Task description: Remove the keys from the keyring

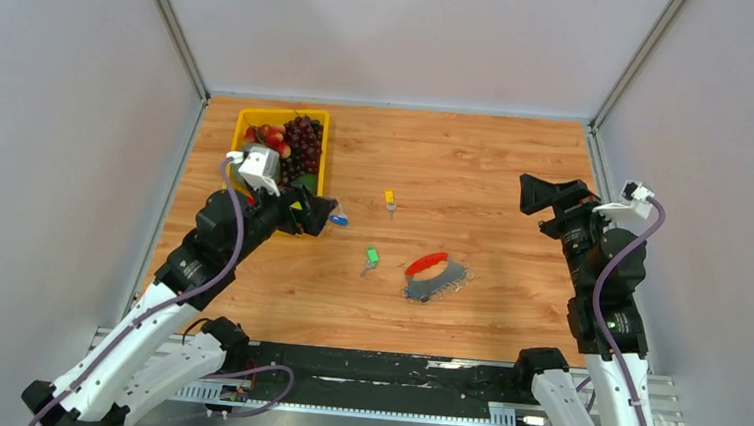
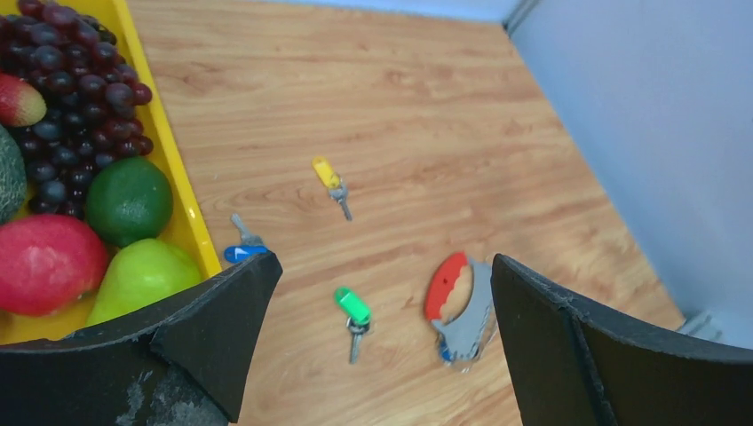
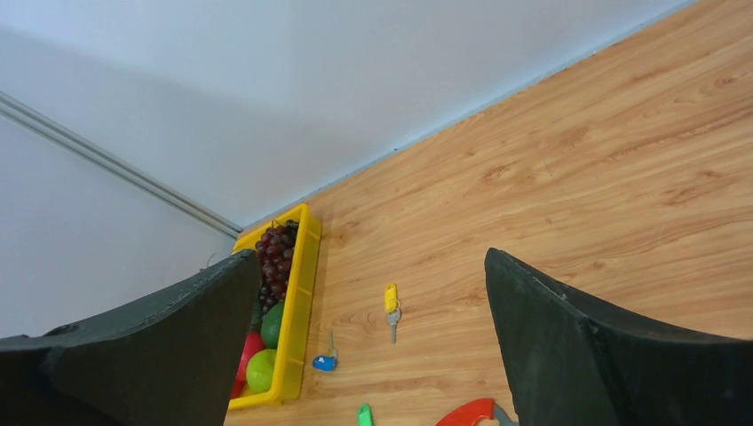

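Note:
My left gripper needs to move past the green key next. Then it will lower to the keyring's red band's near end (image 1: pixel 412 271) (image 2: pixel 433 308).
The grey crescent keyring (image 1: pixel 436 277) with its red band lies on the wooden table at centre right; it also shows in the left wrist view (image 2: pixel 462 306) and at the bottom edge of the right wrist view (image 3: pixel 471 414). A small blue piece (image 2: pixel 444 352) shows at its lower edge. Three keys lie loose on the wood: yellow (image 1: pixel 390 201) (image 2: pixel 329 180) (image 3: pixel 391 306), green (image 1: pixel 371 259) (image 2: pixel 353 309), blue (image 1: pixel 338 219) (image 2: pixel 244 251) (image 3: pixel 325 361). My left gripper (image 1: pixel 328 218) (image 2: pixel 384 275) is open and empty, raised high above the table. My right gripper (image 1: pixel 527 195) (image 3: pixel 368 266) is open and empty, raised right of the keyring.
A yellow fruit tray (image 1: pixel 260 113) (image 2: pixel 169 160) (image 3: pixel 302 293) with grapes, apples and a lime stands at the back left, just behind my left gripper. Grey walls enclose the table on the left, back and right.

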`<state>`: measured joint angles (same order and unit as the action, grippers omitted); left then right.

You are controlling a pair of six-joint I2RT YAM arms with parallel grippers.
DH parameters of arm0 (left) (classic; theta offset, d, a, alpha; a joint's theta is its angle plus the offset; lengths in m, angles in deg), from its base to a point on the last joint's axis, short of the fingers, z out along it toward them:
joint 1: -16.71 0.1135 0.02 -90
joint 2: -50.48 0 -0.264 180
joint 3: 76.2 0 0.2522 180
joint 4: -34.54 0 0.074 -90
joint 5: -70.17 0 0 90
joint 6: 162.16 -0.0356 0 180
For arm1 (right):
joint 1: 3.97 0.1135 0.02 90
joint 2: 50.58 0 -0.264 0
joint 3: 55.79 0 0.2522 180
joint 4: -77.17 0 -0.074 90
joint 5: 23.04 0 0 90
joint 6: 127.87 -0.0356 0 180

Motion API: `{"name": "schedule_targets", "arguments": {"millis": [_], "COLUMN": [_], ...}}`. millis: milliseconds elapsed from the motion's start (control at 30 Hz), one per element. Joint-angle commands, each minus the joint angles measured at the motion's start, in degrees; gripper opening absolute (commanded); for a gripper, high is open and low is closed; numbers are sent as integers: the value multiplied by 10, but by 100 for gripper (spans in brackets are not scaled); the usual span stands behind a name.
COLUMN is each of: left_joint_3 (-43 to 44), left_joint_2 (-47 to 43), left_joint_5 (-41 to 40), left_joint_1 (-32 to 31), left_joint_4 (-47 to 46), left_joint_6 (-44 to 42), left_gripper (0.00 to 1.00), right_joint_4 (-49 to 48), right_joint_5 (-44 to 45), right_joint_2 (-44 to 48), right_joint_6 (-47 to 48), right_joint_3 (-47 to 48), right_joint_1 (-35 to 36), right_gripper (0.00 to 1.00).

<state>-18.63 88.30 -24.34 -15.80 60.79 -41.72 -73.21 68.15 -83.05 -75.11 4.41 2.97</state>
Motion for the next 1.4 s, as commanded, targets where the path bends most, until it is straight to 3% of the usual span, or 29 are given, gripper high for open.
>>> {"name": "schedule_targets", "arguments": {"millis": [0,133,400,567,667,900,1133,1367], "left_joint_3": [91,151,116,144,150,148,231,269], "left_joint_2": [74,148,255,360,409,525,624,669], "left_joint_5": [87,111,230,126,128,85,-25,-45], "left_joint_1": [2,2,-13,-99,-134,-156,-223,-253], "left_joint_4": [67,130,76,102,55,-44,-21,-12], "left_joint_6": [-131,-136,-60,-82,-50,-59,-137,-167], "left_gripper": [100,100,100,100,100,97,94,92], "right_joint_4": [-13,-13,-6,31,33,32,32,31], "right_joint_5": [30,81,35,4,-12,-51,-48,-60], "right_joint_2": [1,-5,-49,-96,-113,-135,-123,-113], "right_joint_6": [22,1,40,50,47,69,80,80], "right_joint_3": [-11,-26,-38,-34,-38,-24,-24,-27], "right_joint_1": [-1,-1,-1,-1,-1,-1,-1,-1], "right_gripper": [100,100,100,100,100,100,100,100]}}
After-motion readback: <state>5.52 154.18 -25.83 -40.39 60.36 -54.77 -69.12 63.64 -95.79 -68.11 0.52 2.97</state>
